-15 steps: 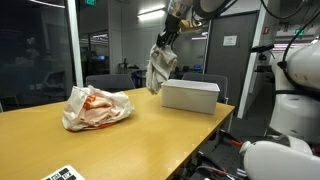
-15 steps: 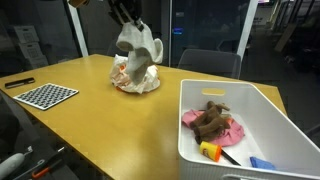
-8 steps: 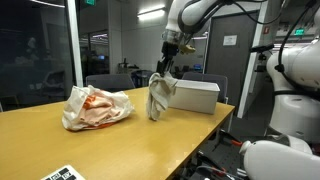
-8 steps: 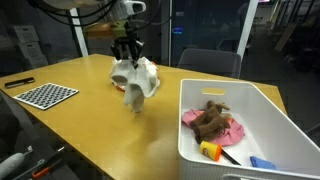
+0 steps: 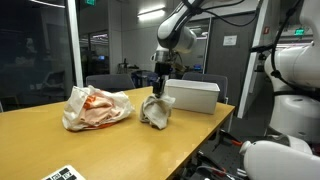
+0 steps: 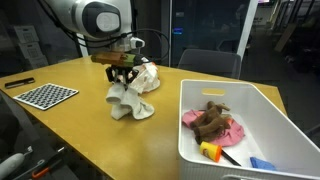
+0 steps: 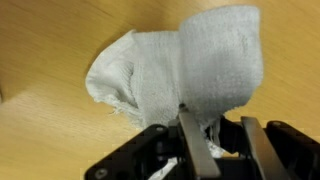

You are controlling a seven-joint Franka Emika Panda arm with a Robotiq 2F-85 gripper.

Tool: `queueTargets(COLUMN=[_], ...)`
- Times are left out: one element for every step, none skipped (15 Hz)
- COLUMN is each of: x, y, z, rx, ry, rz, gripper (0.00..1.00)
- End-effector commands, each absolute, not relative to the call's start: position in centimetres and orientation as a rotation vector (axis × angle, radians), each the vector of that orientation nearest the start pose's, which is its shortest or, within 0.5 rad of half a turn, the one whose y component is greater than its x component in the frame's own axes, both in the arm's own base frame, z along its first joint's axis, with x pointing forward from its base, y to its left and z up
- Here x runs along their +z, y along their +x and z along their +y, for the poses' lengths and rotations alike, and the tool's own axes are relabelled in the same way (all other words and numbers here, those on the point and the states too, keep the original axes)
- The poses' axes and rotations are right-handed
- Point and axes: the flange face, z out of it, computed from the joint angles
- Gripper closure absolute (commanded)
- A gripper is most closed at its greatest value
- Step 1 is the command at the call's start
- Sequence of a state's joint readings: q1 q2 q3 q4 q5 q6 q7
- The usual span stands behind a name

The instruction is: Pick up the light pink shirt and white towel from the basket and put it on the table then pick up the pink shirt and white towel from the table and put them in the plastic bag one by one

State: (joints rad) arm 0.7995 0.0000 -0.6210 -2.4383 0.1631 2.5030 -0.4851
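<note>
The lower folds of the towel already lie on the tabletop below my gripper, so my gripper will next move down toward them and let go of the white towel there.
My gripper (image 5: 160,88) (image 6: 123,78) is shut on the white towel (image 5: 155,110) (image 6: 131,100), whose lower folds lie bunched on the tan table (image 5: 120,145) (image 6: 100,135). In the wrist view the towel (image 7: 185,65) is pinched between the two fingers (image 7: 192,148) of the gripper (image 7: 222,140). The white basket (image 5: 190,96) (image 6: 262,110) stands just beside the towel. Inside it lies the light pink shirt (image 6: 231,130) under a brown plush toy (image 6: 209,117). The wrinkled plastic bag (image 5: 96,108) with orange print sits on the table beyond the towel, mostly hidden in an exterior view (image 6: 150,73).
A checkerboard sheet (image 6: 43,95) lies at a table corner. Small yellow and blue items (image 6: 210,151) rest on the basket floor. Office chairs (image 5: 108,82) stand behind the table and a glass wall (image 5: 35,50) rises at one side.
The gripper has come down from high above the table with the towel in it. The towel, hanging free before, now rests crumpled on the tabletop next to the basket.
</note>
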Motion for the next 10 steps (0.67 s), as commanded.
queueTargets(x=[26.8, 25.9, 24.8, 24.0, 23.4, 23.0, 22.7, 22.6, 22.6, 22.8], y=[51.6, 52.4, 53.1, 53.7, 54.2, 54.5, 54.9, 55.2, 55.4, 55.4], z=[9.4, 9.5, 9.4, 9.2, 9.0, 8.9, 8.6, 8.4, 8.4, 8.5], rx=[-0.188, -0.203, -0.205, -0.214, -0.213, -0.201, -0.204, -0.168, -0.144, -0.136], ry=[-2.998, -3.010, -3.020, -3.028, -3.035, -3.040, -3.049, -3.041, -3.021, -3.006], rz=[-0.890, -0.883, -0.882, -0.902, -0.930, -0.955, -0.968, -0.965, -0.961, -0.949], gripper=[0.95, 0.94, 0.94, 0.94, 0.95, 0.62, 0.61, 0.56, 0.47, 0.40])
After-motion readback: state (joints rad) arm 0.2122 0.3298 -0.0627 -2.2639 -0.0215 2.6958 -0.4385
